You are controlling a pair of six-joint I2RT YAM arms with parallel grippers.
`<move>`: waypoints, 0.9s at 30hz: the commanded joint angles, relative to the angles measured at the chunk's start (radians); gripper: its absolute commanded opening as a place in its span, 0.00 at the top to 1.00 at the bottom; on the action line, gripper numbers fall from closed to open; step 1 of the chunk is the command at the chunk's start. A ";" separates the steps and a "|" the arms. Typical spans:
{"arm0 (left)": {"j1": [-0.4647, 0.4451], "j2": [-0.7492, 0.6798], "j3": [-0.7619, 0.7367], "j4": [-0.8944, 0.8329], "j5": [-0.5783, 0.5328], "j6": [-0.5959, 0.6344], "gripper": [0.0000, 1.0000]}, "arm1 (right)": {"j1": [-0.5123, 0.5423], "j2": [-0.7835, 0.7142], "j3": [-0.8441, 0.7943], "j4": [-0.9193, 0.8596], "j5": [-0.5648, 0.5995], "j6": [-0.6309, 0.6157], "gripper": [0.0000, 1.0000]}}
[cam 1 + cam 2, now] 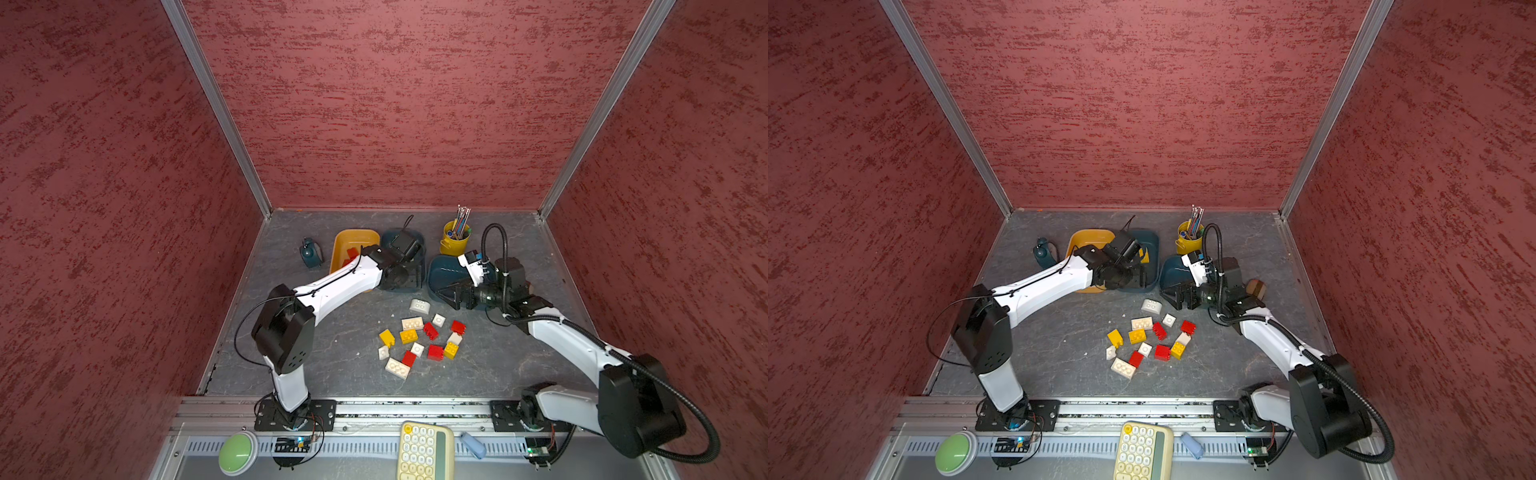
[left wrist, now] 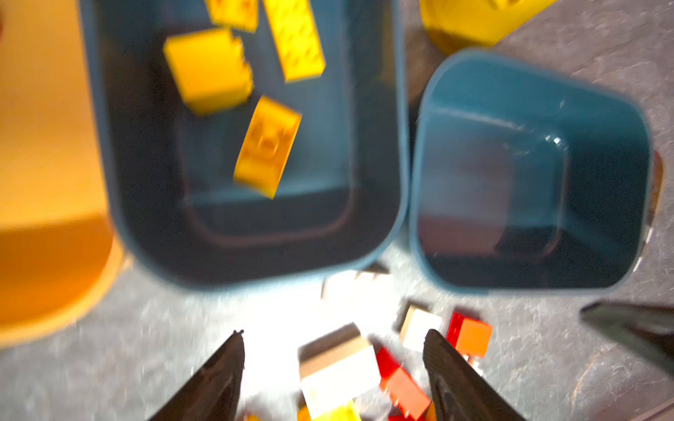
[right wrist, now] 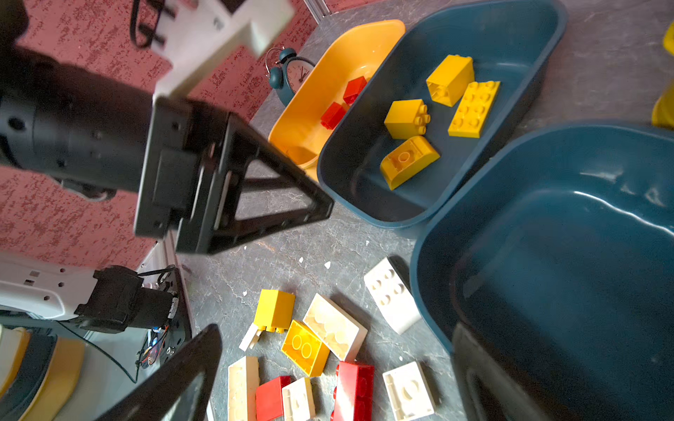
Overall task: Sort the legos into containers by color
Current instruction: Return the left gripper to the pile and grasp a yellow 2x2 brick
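My left gripper has the yellow brick at the pile's edge (image 1: 387, 337) below it toward my base and bare tabletop for room, so next it needs to move back and down around the brick.
Loose red, yellow and white legos (image 1: 419, 340) lie scattered mid-table, also seen in the right wrist view (image 3: 328, 346). At the back stand three containers. The orange-yellow tub (image 1: 357, 237) holds red bricks (image 3: 343, 104). The middle teal tub (image 3: 510, 32) holds several yellow bricks (image 2: 270, 145). The right teal tub (image 2: 529, 175) has nothing in it. My left gripper (image 2: 333, 339) hangs open at the middle tub's near edge (image 1: 409, 274), holding nothing. My right gripper (image 1: 451, 295) is open beside the right tub, above the pile (image 3: 335, 350).
A yellow cup of pens (image 1: 456, 237) stands behind the right tub. A teal alarm clock (image 1: 309, 251) sits left of the orange tub. A calculator (image 1: 422, 451) and a green button (image 1: 237, 452) lie at the front rail. Red walls enclose three sides.
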 commanded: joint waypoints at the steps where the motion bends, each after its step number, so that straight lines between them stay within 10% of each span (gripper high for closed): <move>1: -0.051 -0.080 -0.123 -0.042 -0.027 -0.171 0.21 | -0.004 -0.019 0.004 0.008 -0.032 -0.021 0.01; 14: -0.202 -0.147 -0.346 -0.077 -0.098 -0.587 0.23 | -0.004 -0.034 -0.031 0.007 -0.051 -0.019 0.01; 27: -0.198 -0.073 -0.399 -0.038 -0.116 -0.618 0.47 | -0.004 -0.018 -0.033 0.018 -0.060 -0.016 0.01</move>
